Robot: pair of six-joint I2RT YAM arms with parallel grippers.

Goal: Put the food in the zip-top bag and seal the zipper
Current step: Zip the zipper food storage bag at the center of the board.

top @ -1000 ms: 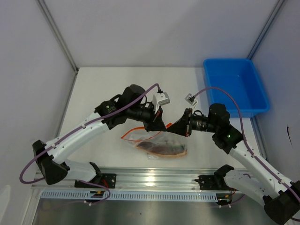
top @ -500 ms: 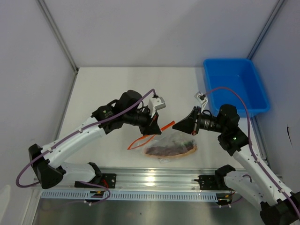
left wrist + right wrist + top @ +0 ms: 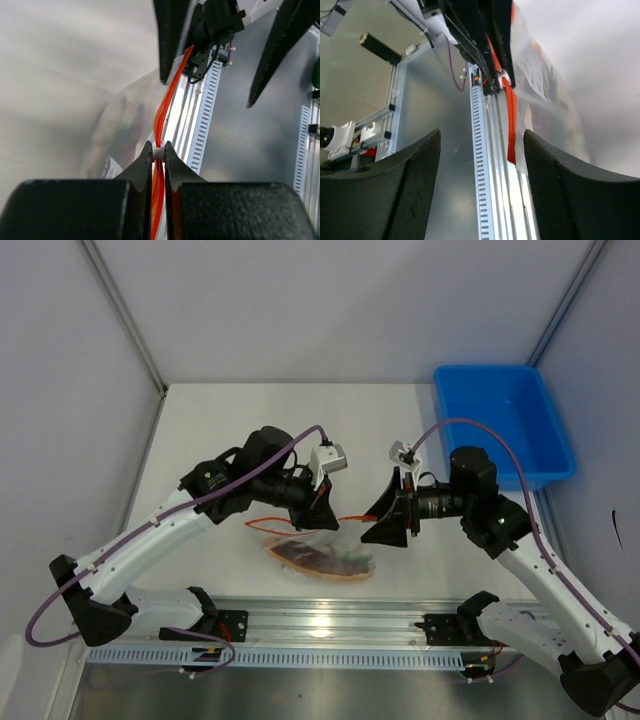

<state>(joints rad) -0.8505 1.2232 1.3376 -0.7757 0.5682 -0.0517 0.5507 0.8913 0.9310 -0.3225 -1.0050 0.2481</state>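
Observation:
The zipper's gaping end lies to my left gripper's left in the top view. I will next draw the slider that way along the zipper's strip and release it there.
The zip-top bag (image 3: 300,543) hangs crumpled just above the table's near edge, with the food (image 3: 322,560) showing as a dark red-brown and orange lump inside. My left gripper (image 3: 325,514) is shut on the white slider of the orange-red zipper (image 3: 170,95), and its jaws pinch the strip (image 3: 158,150). My right gripper (image 3: 374,512) stands open just right of it. The zipper's free end (image 3: 511,145) hangs between its spread fingers (image 3: 555,185), touching neither. In the left wrist view the bag (image 3: 122,130) is a blur at the left.
A blue tray (image 3: 505,425) stands at the back right of the table. The aluminium rail (image 3: 330,625) with the arm bases runs along the near edge, right below the bag.
My right gripper has opened and let go of the zipper's end. The left gripper has moved only a little to the left, and the zipper strip now reaches from it to between the right gripper's open fingers.

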